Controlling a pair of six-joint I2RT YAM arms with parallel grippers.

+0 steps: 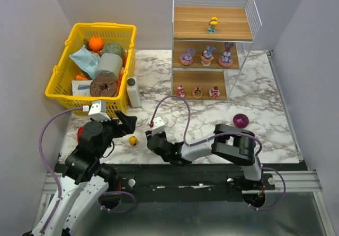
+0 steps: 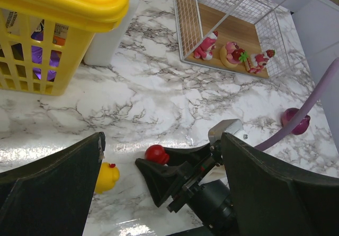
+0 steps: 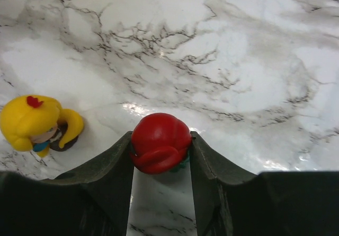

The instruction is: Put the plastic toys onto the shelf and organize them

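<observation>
The bare top board (image 1: pixel 231 30) between the yellow-haired doll and the side mesh is above and outward of my right gripper. My right gripper will move up and outward to that board next and release.
My right gripper (image 3: pixel 160 143) is shut on a red-haired doll (image 3: pixel 160 142), held by its head between both fingers just above the marble table near the front edge. A yellow-haired doll (image 3: pixel 37 123) lies on the table just to its left. My left gripper (image 2: pixel 163 140) hovers open over the red-haired doll (image 2: pixel 155 153) and the yellow-haired doll (image 2: pixel 107 176), holding nothing. The shelf (image 1: pixel 212 32) stands at the back, with another yellow-haired doll (image 1: pixel 213 24) on its top board. Its middle board holds three purple bunny toys (image 1: pixel 207 55), and its bottom board three tiny pink-red toys (image 1: pixel 197 92).
A yellow basket (image 1: pixel 92 69) full of other items stands at the back left, with a white bottle (image 1: pixel 133 92) beside it. A purple ball (image 1: pixel 241 121) lies on the table behind the right arm. A small red item (image 1: pixel 80 134) shows beside the left arm.
</observation>
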